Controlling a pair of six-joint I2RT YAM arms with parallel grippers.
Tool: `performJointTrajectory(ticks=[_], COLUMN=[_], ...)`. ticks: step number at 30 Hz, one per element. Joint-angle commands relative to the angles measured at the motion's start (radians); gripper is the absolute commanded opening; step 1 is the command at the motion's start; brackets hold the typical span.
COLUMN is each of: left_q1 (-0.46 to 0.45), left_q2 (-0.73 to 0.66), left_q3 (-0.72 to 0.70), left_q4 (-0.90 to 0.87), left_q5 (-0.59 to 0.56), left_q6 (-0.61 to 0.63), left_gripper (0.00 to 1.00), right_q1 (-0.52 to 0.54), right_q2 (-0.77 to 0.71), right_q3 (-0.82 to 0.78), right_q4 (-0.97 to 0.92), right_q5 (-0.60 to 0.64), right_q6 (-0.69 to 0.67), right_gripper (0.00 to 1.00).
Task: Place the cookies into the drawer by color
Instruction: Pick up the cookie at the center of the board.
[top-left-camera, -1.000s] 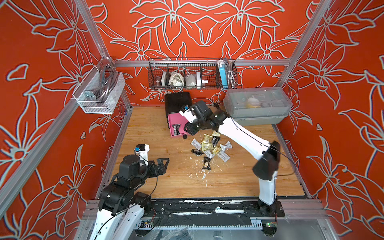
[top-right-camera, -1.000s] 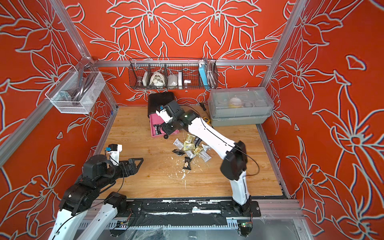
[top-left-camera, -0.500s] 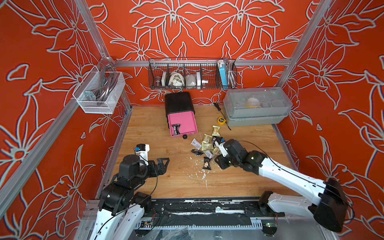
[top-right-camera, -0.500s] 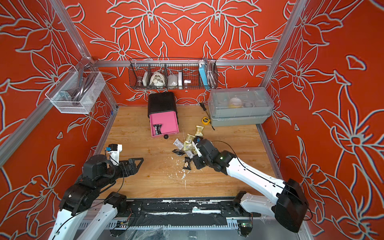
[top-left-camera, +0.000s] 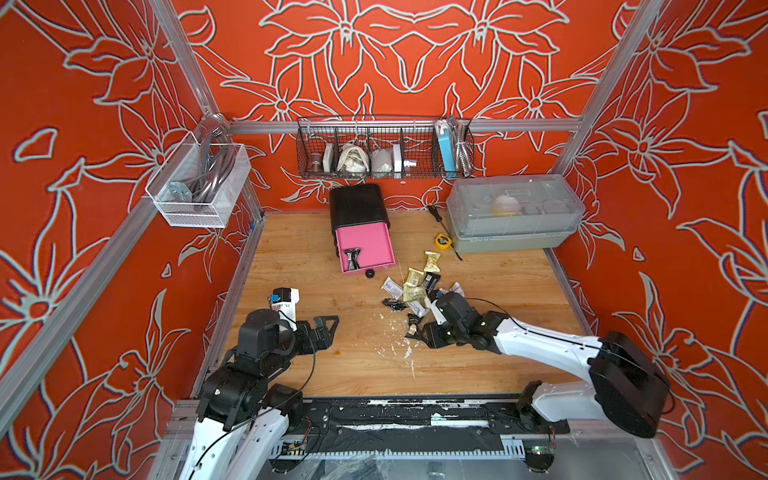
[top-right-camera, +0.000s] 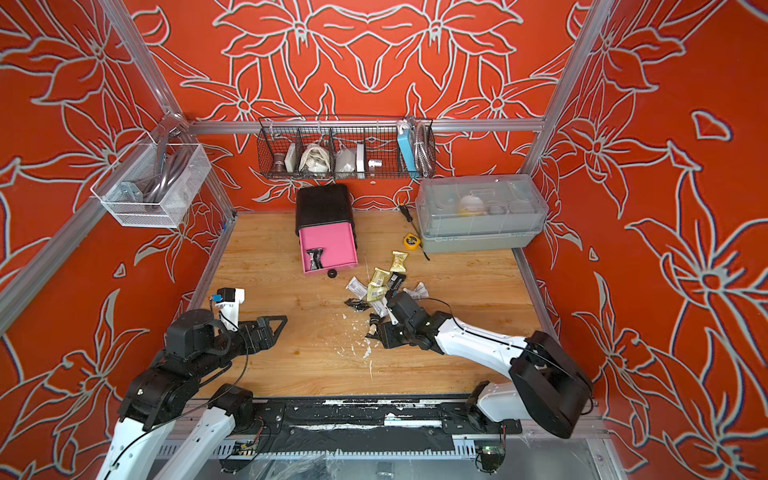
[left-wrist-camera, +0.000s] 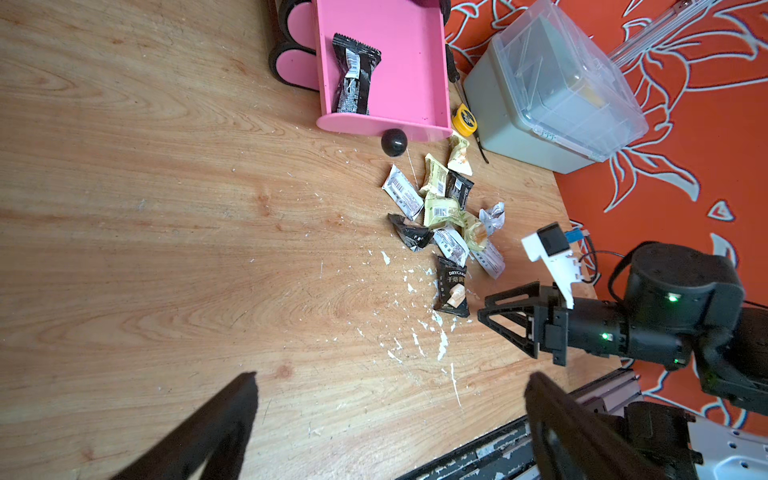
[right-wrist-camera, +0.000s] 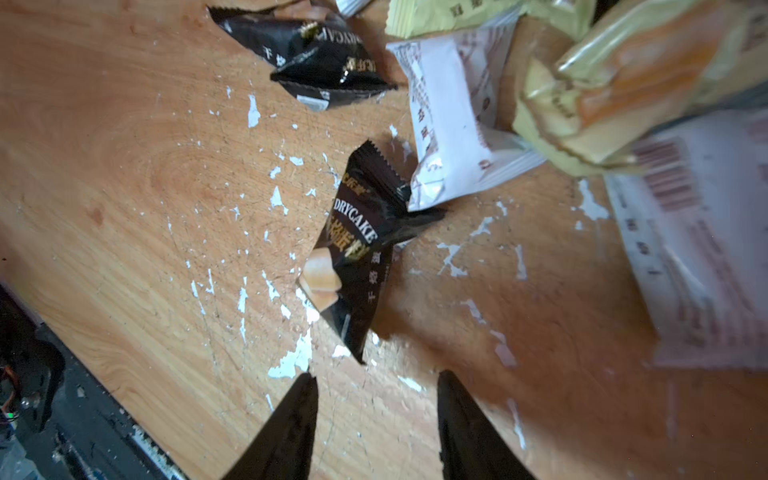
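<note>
The near end of the black cookie is clear of the white wrapper. My right gripper will move down onto that end and close there.
The drawer (top-left-camera: 368, 245) stands at the back middle, its top pink tray pulled out with one black cookie (top-left-camera: 353, 258) lying in it, also seen in the left wrist view (left-wrist-camera: 353, 79). Several cookies (top-left-camera: 415, 286) in black, yellow and white wrappers lie heaped in front of it. My right gripper (top-left-camera: 419, 332) is low at the near edge of the heap, jaws open and empty. A black cookie (right-wrist-camera: 357, 245) lies just ahead of its fingertips (right-wrist-camera: 305, 386), apart from them. My left gripper (top-left-camera: 328, 328) hovers open over bare wood at the near left.
A grey lidded box (top-left-camera: 513, 216) fills the back right, with a yellow tape measure (top-left-camera: 442, 242) and a screwdriver (top-left-camera: 436, 212) beside it. A wire basket (top-left-camera: 384, 149) hangs on the back wall and a mesh basket (top-left-camera: 199, 183) on the left wall. White flakes (top-left-camera: 395, 345) speckle the wood.
My right arm has swung back from the drawer to the near side of the cookie heap and dropped low, its jaws spreading wider. The left arm has stayed still.
</note>
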Motion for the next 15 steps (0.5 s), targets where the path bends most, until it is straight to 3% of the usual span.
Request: performJointTrajectory(ticks=[1,7,15], left_q1=[-0.002,-0.002,-0.002], left_q2=[0.006,0.005,0.002], left_q3=[-0.011,-0.01,-0.011], left_q4=[0.014,0.014,0.014], left_q5=[-0.003,-0.008,-0.007], left_q6=[0.011,0.011,0.011], left_gripper=[0.99,0.99,0.99], right_q1=[-0.006,-0.007,-0.007], right_q2=[0.058,0.115,0.099], right_q3=[0.034,0.025,0.005], right_q4=[0.07,0.12,0.12], right_q5=[-0.038,-0.061,-0.072], right_q6=[0.018,0.037,0.034], right_gripper=[0.5,0.39,0.04])
